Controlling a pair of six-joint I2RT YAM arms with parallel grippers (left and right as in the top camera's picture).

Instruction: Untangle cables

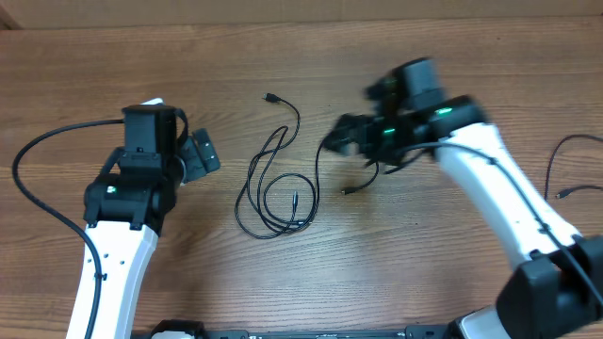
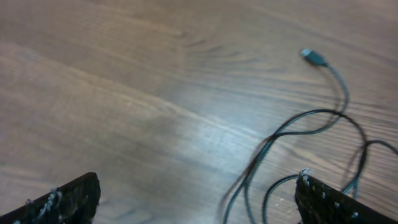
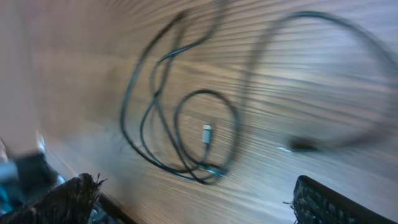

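Note:
Parts of the cables cross at the cable bend among the loops (image 1: 299, 223) (image 3: 212, 171), so my right gripper will go down and back onto it next, to the left in the overhead view.
The cables (image 1: 278, 188) lie tangled in loops at the middle of the table. One black plug (image 1: 270, 97) points to the far side, and a silver plug (image 1: 295, 200) rests inside the loops. My left gripper (image 1: 202, 153) is open just left of the tangle; in its wrist view (image 2: 198, 202) cable strands (image 2: 311, 115) run between its fingers (image 2: 329, 202) without touching them. My right gripper (image 1: 335, 139) is blurred and hangs open to the right of the tangle. Its wrist view (image 3: 196, 202) shows the loops (image 3: 180, 118), the silver plug (image 3: 206, 132) and a dark plug (image 3: 303, 145) ahead of it.
A thick black wire (image 1: 38, 179) arcs from the left arm over the table. Another thin black cord (image 1: 565, 179) lies at the far right edge, beside the right arm. The wooden table (image 1: 452, 56) is bare at the back.

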